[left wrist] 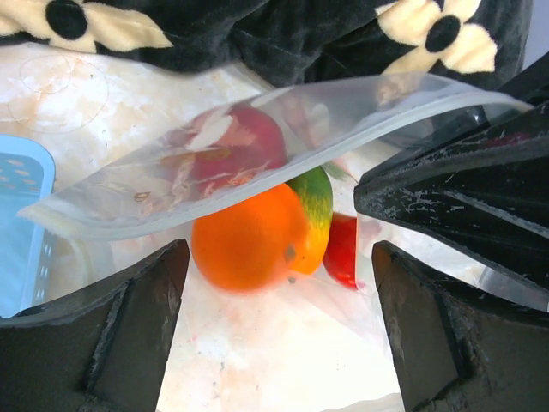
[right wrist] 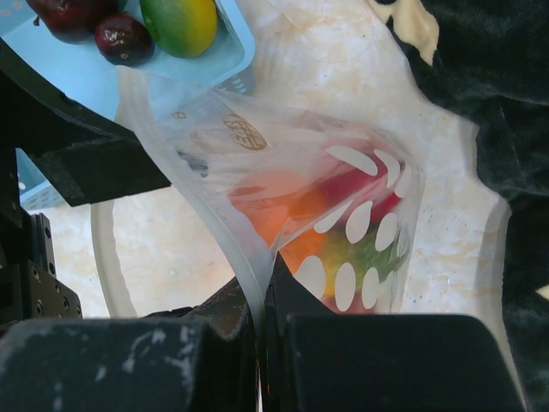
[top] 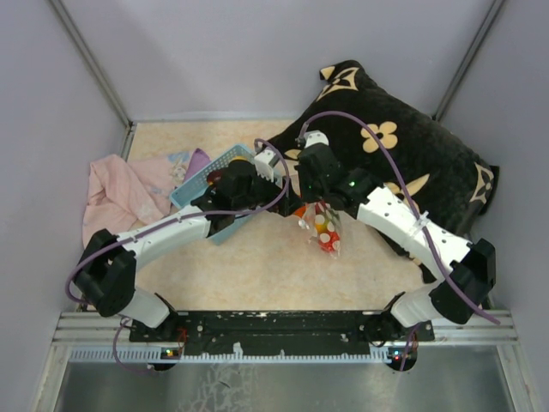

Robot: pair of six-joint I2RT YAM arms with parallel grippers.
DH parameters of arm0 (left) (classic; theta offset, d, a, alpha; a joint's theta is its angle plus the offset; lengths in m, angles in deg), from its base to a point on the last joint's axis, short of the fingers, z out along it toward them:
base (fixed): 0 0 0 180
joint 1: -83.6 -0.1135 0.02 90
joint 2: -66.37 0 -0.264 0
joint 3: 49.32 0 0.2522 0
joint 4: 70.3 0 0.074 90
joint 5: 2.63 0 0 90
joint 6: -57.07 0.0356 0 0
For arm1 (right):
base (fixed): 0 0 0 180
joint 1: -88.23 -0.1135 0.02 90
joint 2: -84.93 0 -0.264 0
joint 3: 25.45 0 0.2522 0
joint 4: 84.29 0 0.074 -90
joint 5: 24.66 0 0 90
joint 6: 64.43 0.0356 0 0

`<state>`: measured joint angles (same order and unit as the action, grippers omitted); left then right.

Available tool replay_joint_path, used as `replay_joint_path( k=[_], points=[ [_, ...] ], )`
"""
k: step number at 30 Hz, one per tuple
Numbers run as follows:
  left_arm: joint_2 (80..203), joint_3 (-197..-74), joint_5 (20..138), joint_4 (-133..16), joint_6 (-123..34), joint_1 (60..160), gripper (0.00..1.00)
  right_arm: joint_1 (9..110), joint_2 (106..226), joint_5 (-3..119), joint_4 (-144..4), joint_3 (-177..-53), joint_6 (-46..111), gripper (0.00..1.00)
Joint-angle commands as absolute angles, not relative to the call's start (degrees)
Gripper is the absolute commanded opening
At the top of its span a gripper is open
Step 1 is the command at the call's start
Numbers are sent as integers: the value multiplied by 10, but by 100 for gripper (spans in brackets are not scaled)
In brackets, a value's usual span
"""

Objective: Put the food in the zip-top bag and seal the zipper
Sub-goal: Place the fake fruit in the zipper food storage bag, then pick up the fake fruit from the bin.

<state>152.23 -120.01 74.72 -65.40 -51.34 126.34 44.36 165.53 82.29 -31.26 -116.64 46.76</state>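
Note:
My left gripper swings over to its left in the top view next and goes down, since the small dark purple fruit lies below, still in the basket.
The clear zip-top bag with white dots hangs from my right gripper, which is shut on the bag's top edge strip. Inside the bag are an orange fruit, a red piece, a green-yellow one and a dark red one. My left gripper is open and empty, its fingers on either side of the bag's open mouth. A green-yellow fruit and dark purple fruits lie in the light-blue basket.
The light-blue basket stands left of the bag, under my left arm. A black pillow with cream flowers lies at the back right, just behind the bag. A pink cloth lies at the left. Walls close in on three sides.

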Motion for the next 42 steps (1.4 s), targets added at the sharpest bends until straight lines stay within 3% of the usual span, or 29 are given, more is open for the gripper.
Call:
replay_joint_path(
  k=[1,12,27,35,42],
  points=[
    [1514,-1219,764,-646,-517,1266,94,439,1626,823,-344,-1166,473,0],
    [1435,-1220,813,-603,-520,1266,100,440,1609,848,-336,-1153,474,0],
    [1348,-1226,980,-406,-532,1225,99,449,1590,860,-342,-1120,474,0],
    [1393,-1228,966,-369,-559,1129,99,449,1588,852,-351,-1112,474,0],
    [1485,-1247,980,-390,-582,1106,100,449,1582,849,-355,-1104,474,0]
  ],
)
